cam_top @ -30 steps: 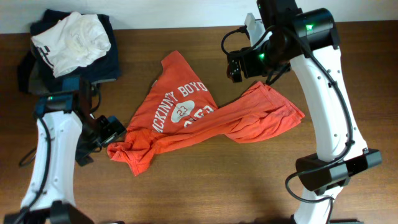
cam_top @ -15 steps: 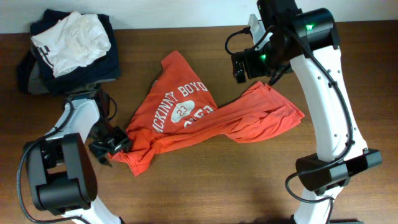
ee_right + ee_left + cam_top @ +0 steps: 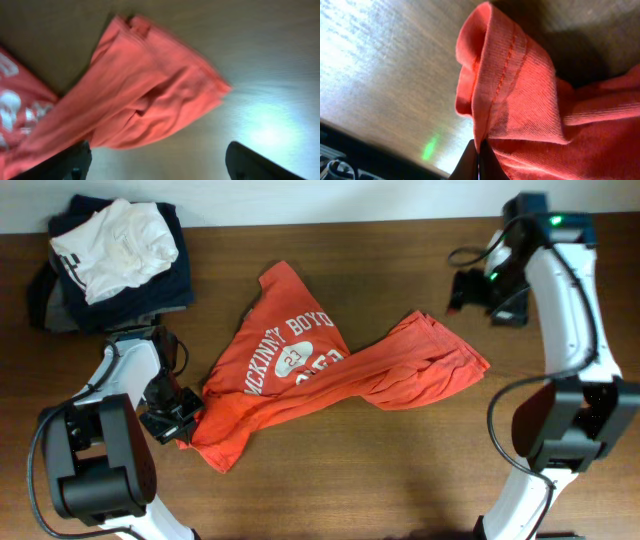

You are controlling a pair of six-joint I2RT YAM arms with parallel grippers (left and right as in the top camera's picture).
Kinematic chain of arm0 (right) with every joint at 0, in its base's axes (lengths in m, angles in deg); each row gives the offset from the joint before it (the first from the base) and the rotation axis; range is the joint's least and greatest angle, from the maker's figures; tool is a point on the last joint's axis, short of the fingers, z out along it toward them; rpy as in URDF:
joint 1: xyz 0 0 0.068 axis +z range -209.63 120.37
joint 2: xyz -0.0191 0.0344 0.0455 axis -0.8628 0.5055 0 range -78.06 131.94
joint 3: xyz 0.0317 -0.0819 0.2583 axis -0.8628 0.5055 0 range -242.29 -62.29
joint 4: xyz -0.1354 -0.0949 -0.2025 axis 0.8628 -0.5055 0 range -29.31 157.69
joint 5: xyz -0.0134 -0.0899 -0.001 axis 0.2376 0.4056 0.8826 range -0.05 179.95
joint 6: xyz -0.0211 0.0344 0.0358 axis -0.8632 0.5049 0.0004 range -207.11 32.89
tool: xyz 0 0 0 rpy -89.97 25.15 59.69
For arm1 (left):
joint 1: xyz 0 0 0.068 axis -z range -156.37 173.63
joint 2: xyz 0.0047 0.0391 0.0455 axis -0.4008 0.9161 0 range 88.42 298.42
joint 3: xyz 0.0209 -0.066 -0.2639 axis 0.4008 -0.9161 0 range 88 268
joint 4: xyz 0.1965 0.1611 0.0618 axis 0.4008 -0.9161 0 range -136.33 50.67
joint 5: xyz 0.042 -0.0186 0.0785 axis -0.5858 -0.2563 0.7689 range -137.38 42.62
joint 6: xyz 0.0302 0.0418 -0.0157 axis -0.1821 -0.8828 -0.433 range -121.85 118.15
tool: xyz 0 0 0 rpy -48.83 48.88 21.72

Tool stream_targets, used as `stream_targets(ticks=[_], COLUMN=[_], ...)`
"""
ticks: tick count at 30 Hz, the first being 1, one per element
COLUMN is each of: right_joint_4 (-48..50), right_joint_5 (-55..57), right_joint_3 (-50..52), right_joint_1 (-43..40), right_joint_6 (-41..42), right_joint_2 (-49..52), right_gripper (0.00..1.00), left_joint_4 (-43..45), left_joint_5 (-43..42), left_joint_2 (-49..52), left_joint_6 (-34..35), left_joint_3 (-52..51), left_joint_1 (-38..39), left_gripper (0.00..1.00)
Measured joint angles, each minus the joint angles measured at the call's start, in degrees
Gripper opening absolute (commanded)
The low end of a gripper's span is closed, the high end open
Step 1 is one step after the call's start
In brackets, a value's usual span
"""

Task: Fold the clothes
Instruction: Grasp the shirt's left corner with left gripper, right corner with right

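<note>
I will carry the hem up and outward past the pile with my left gripper, then release it near the table's back edge, as the shirt is crumpled.
The clothes, a red-orange t-shirt [image 3: 320,370] with white lettering, lie crumpled and spread across the middle of the table. At the shirt's lower left corner my left gripper [image 3: 172,420] is shut on the hem. The left wrist view shows the stitched hem [image 3: 515,85] folded over, with its edge pinched between the closed fingertips of the left gripper [image 3: 479,161]. My right gripper [image 3: 465,292] hangs above bare table, up and to the right of the shirt's right end. In the right wrist view the right gripper [image 3: 160,167] stands wide open and empty, with the shirt's bunched end [image 3: 150,95] ahead of it.
A pile of other garments sits at the back left corner: a white one [image 3: 115,240] on top of navy and grey ones [image 3: 160,288]. The table's back edge [image 3: 300,222] runs just behind the shirt.
My left gripper has closed on the shirt's lower left hem. The right arm has swung to the right, away from above the shirt's upper right part, still open.
</note>
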Motion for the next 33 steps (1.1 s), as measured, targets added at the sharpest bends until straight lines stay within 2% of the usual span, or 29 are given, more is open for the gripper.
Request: stream_targets(ticks=[5, 9, 13, 19, 27, 33], right_joint_4=[18.9, 25.9, 28.8, 29.4, 30.2, 30.2], right_joint_5=[-6.3, -4.3, -3.5, -3.3, -2.0, -2.0], right_joint_3=[16.9, 22.5, 23.3, 23.3, 23.4, 24.0], right_joint_1=[1.5, 1.5, 1.6, 1.6, 1.5, 1.6], right_joint_6=[-7.6, -8.5, -8.5, -8.7, -8.7, -8.8], right_joint_2=[0.5, 0.7, 0.8, 5.3, 5.3, 5.3], right_gripper=[0.72, 0.72, 0.72, 0.64, 0.64, 0.53], left_joint_4=[0.4, 0.3, 0.3, 0.3, 0.3, 0.6], left_joint_5=[0.2, 0.2, 0.2, 0.2, 0.2, 0.2], left_joint_2=[0.0, 0.0, 0.0, 0.0, 0.0, 0.0], left_joint_6=[0.0, 0.0, 0.0, 0.0, 0.0, 0.0], left_joint_3=[0.0, 0.0, 0.0, 0.0, 0.0, 0.0], left_joint_1=[0.0, 0.0, 0.0, 0.0, 0.0, 0.0], left_gripper=[0.01, 0.01, 0.02, 0.02, 0.03, 0.03])
